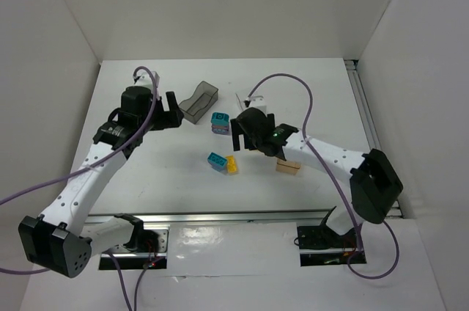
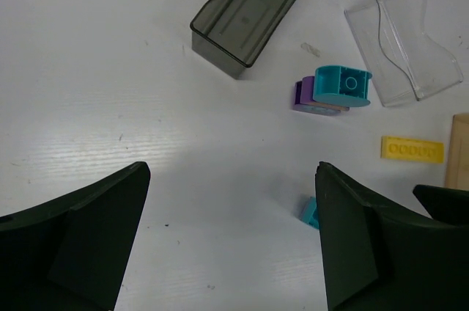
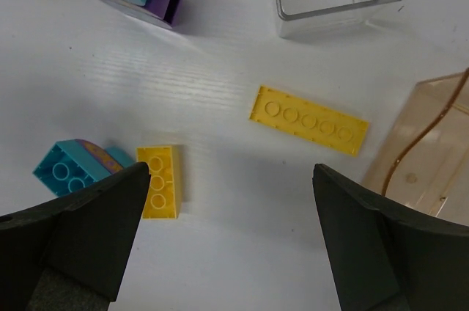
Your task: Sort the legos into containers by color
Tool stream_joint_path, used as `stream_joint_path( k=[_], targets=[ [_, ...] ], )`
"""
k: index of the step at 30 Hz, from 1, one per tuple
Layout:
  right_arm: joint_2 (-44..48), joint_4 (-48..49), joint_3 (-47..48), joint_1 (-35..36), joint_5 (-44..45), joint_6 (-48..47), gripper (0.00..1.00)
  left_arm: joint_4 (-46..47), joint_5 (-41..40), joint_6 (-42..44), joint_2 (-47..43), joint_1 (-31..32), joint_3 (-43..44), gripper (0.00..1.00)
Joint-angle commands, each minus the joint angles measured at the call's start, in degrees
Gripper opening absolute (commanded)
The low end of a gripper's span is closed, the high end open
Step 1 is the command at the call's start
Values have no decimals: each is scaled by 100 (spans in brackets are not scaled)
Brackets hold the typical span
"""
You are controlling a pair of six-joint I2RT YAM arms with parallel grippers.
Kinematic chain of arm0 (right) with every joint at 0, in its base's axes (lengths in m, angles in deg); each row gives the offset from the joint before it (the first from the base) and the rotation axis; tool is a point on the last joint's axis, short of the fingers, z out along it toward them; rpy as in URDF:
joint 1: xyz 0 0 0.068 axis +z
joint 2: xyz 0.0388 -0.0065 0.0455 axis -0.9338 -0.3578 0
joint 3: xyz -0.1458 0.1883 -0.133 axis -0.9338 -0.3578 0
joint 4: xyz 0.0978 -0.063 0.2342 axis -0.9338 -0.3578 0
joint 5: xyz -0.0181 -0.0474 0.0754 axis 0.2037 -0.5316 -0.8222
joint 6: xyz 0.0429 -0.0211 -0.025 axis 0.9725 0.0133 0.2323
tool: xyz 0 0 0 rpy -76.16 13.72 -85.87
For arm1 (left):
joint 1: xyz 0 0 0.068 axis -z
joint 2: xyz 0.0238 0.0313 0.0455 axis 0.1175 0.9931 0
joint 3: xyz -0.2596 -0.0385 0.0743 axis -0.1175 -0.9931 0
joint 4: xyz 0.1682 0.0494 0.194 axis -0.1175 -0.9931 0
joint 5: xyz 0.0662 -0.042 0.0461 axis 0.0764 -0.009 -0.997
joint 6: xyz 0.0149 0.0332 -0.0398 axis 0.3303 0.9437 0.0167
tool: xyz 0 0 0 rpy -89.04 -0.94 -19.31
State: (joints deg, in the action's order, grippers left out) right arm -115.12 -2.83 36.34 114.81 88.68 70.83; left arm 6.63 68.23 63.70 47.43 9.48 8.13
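The flat yellow plate (image 3: 308,120) lies at a slant across my right gripper's fingers. I will next turn the fingers toward the plate's long sides while I lower them to the plate.
A teal brick (image 2: 343,85) sits on a purple one (image 2: 303,96) mid-table; the stack also shows in the top view (image 1: 219,122). A flat yellow plate (image 3: 309,119) lies below my right gripper (image 3: 231,234), which is open, empty and above the table. A small yellow brick (image 3: 159,181) lies beside a teal brick (image 3: 66,168) to its left. The smoky grey bin (image 2: 253,14), the clear bin (image 2: 407,36) and the amber bin (image 3: 425,149) stand empty. My left gripper (image 2: 231,238) is open and empty, hovering left of the bricks, near the smoky bin (image 1: 199,102).
White walls enclose the table on three sides. The right arm hides most of the clear bin in the top view. The amber bin (image 1: 288,166) sits just right of the right gripper (image 1: 249,138). A metal rail runs along the near edge.
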Motion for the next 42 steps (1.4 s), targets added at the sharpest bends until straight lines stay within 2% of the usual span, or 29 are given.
stream_joint_path(
  k=[1,6,11,14,17,30,38,42],
  targets=[
    [-381,7,446,10,-88,-280,99,-124,330,-114,55,-23,273,96],
    [-953,-435,579,-684,-711,-930,97,-247,330,-114,169,-23,273,96],
    [-1111,179,341,-825,-1107,-1546,95,-133,514,-176,283,-23,211,96],
    [-1287,688,200,-878,-1238,-1906,100,-81,629,-176,406,-23,159,96],
    [-1445,1049,59,-930,-1458,-2047,100,-81,681,-176,468,-23,159,96],
    [-1780,1095,-160,-1115,-1969,-2048,100,-19,682,-123,468,-23,106,96],
    [-1455,1068,-643,-562,-1970,-1082,100,112,857,-193,644,-23,106,96],
    [-1796,805,-407,-193,-1056,-774,84,113,1025,-246,757,-23,106,96]
  ],
)
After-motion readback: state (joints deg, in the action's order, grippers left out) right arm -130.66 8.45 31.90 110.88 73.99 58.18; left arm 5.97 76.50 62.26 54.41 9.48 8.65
